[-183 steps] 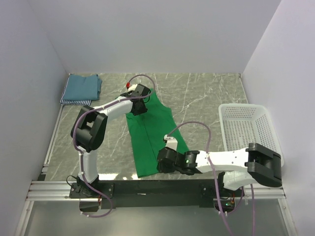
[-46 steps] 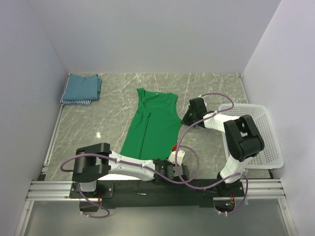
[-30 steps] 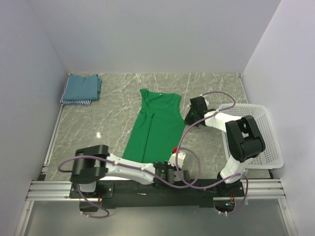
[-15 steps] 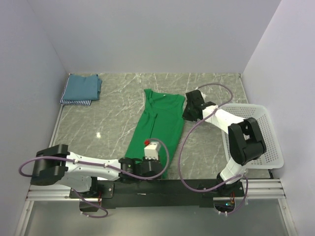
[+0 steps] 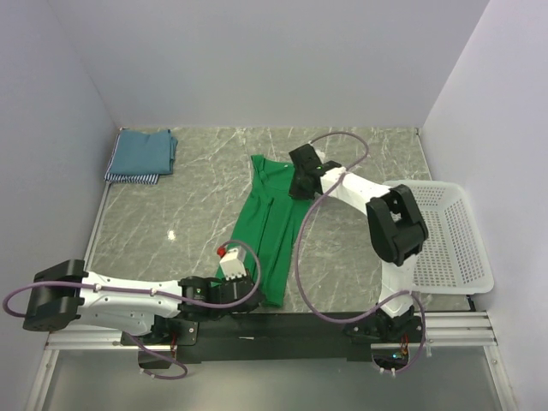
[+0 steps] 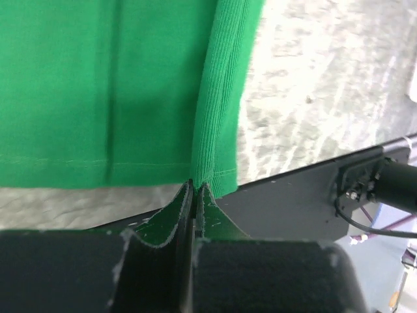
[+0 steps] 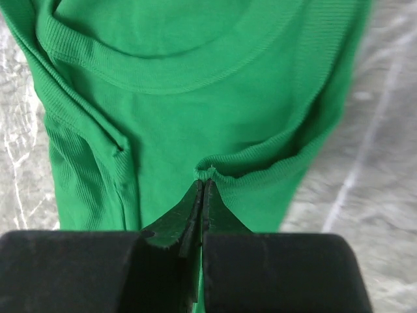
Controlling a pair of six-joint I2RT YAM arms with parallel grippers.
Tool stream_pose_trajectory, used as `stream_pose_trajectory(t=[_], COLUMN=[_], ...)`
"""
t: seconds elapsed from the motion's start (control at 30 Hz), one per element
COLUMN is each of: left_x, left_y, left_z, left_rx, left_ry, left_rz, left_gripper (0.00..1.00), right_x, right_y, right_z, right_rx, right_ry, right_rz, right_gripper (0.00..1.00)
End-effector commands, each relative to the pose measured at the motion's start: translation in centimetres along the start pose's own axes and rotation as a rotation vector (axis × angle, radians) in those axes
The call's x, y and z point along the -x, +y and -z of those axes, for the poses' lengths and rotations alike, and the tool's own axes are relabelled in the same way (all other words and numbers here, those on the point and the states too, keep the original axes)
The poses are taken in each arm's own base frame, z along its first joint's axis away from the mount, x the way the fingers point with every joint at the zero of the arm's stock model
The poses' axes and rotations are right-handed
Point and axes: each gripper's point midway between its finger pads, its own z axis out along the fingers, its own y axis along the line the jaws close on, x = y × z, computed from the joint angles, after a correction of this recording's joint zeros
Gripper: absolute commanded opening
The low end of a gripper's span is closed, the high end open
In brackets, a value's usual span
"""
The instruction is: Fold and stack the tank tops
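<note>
The held hem stops short, so the left gripper will next pull it toward the lengthwise crease on the left in its wrist view and release it.
The green tank top [image 5: 272, 224] lies lengthwise mid-table, neckline at the far end, its right side folded over leftward so it is narrow. My left gripper [image 5: 257, 291] is shut on the bottom hem of the folded edge [image 6: 215, 163], as the left wrist view [image 6: 194, 186] shows. My right gripper [image 5: 300, 187] is shut on the ribbed armhole edge below the neckline [image 7: 215, 171], jaws closed in the right wrist view [image 7: 204, 181]. The teal-blue tank top [image 5: 143, 151] lies folded at the far left on the striped one, whose edge [image 5: 128, 177] peeks out.
A white mesh basket [image 5: 445, 235] stands at the right edge of the table. Grey walls close in the left, far and right sides. The black mounting rail [image 5: 274, 325] runs along the near edge, just under the green hem.
Both grippers have carried the green top's right edge leftward. The left arm swung from the right hem corner toward the middle, and the right gripper moved left over the neckline. The top is now narrower.
</note>
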Motion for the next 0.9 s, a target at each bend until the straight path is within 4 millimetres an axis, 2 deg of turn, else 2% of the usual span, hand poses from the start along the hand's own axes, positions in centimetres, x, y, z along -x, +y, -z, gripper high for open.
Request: stream_pose_trajectory(t=[0.0,0.1,0.27,0.67,0.73,0.87], left_x=[0.1,-0.1,-0.2,-0.3,-0.2,0.3], left_y=[2.4,3.6,4.4,5.0,4.9,4.7], left_z=[0.3,0.4,0.7,0.7,0.8,1.1], left_rx=[0.073,0.101,0.102,0.121,0.120,0.112], left_ry=[-0.008,-0.004,0.006,0.006,0.004,-0.011], left_rz=[0.054,0.080,0.109,0.108,0.106,0.111], left_gripper=[0.02,0.01,0.02,0.05,0.11,0.23], right_x=[1.3,1.3,0.7,0.4,0.3,0.1], right_y=[1.9,3.2,4.7,5.9,5.7,6.0], right_z=[-0.6,-0.8,-1.2,-2.2,-2.4,-2.5], right_rx=[-0.014,-0.006,-0.011,-0.021,-0.025,-0.008], right_ry=[-0.041,-0.047,-0.042,-0.030,-0.022,-0.018], right_rz=[-0.002,0.009,0.031,0.062,0.065,0.074], right_gripper=[0.00,0.00,0.00,0.00,0.00,0.19])
